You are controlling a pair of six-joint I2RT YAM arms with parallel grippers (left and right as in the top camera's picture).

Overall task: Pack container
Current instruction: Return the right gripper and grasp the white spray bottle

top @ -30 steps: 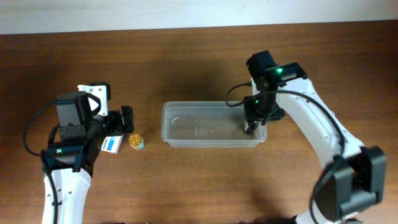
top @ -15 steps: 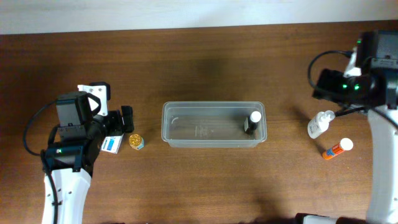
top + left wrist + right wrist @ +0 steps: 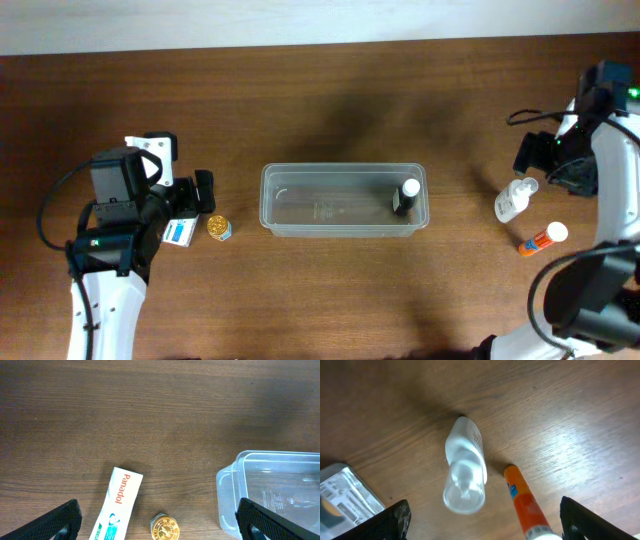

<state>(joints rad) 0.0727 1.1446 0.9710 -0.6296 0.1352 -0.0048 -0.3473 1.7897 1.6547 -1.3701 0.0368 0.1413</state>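
Note:
The white bottle (image 3: 513, 200) is off-centre between my fingers, toward the container, so my right gripper will next shift that way, then lower onto the bottle's end with the cap.
The clear plastic container (image 3: 330, 203) lies at the table's middle, with a small dark bottle with a white cap (image 3: 405, 195) standing at its right end. My right gripper (image 3: 548, 165) is open and empty, hovering over a white bottle (image 3: 513, 200) and an orange glue stick (image 3: 542, 239). Both show in the right wrist view, the bottle (image 3: 465, 467) and the stick (image 3: 522, 502), between the spread fingers (image 3: 390, 520). My left gripper (image 3: 203, 192) is open and empty above a Panadol box (image 3: 116, 505) and a gold-lidded jar (image 3: 165, 527).
The Panadol box (image 3: 181, 231) and the jar (image 3: 219, 227) lie left of the container. The container's left corner (image 3: 270, 490) is close to my left gripper's right finger (image 3: 277, 517). A pale wall edge runs along the table's far side.
My right gripper left the dark bottle standing in the container and swung right to hover over the white bottle and glue stick. The left arm has not moved.

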